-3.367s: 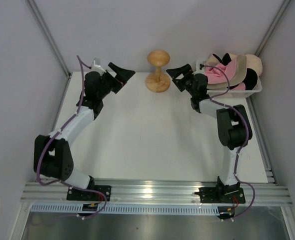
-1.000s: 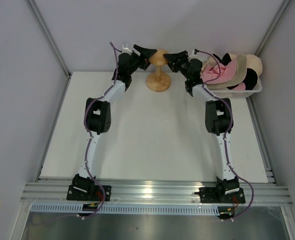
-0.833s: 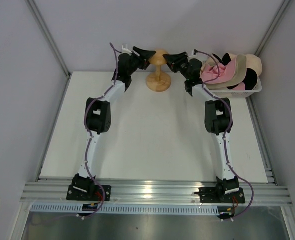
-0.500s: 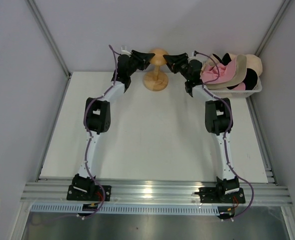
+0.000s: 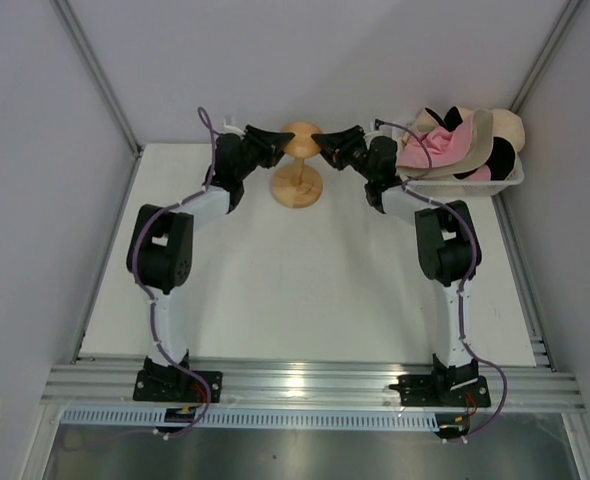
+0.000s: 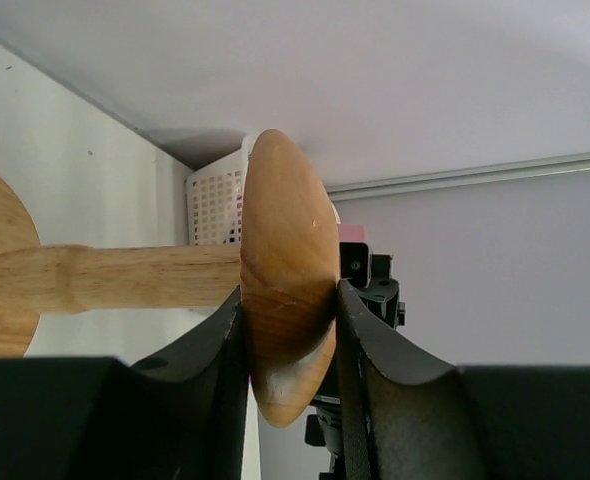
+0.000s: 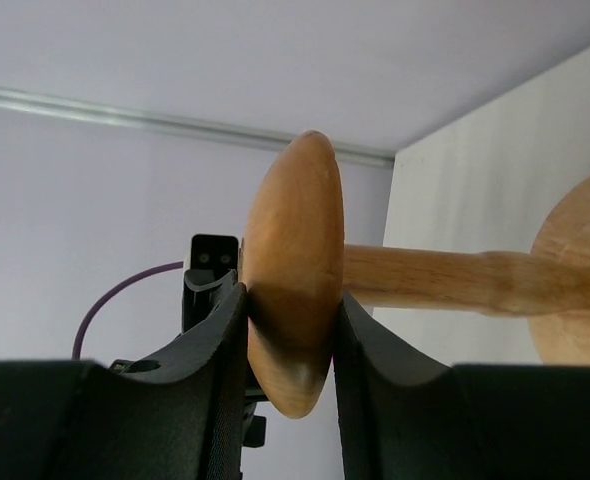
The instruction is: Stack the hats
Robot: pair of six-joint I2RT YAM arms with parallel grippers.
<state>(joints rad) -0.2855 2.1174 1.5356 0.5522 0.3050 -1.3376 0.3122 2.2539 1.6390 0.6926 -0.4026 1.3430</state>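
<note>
My right gripper draws back with the stand's cap to the bare middle of the table next and opens, as the stand sits near the back wall.
The hats lie heaped in a white lattice basket (image 5: pixel 507 183) at the back right: a pink one (image 5: pixel 430 146), a cream-beige one (image 5: pixel 481 135), a pale peach one (image 5: pixel 511 124) and a black one (image 5: pixel 502 160). No gripper touches them. Both grippers clamp the round cap of the wooden mushroom-shaped stand (image 5: pixel 299 168) from opposite sides. My left gripper (image 5: pixel 281 140) is shut on the cap (image 6: pixel 285 260) from the left, and in its wrist view the gripper (image 6: pixel 287 322) shows both jaws pressed against the wood. My right gripper (image 5: pixel 322 141) (image 7: pixel 290 322) is shut on the same cap (image 7: pixel 293 250) from the right.
The stand's base (image 5: pixel 297 189) sits near the back middle of the white table (image 5: pixel 295 290). The basket corner (image 6: pixel 215 205) shows behind the stand in the left wrist view. Grey walls close in the back and both sides.
Both grippers have shut on the stand's cap. The stand has moved to the left and toward the front with both arms drawing back.
</note>
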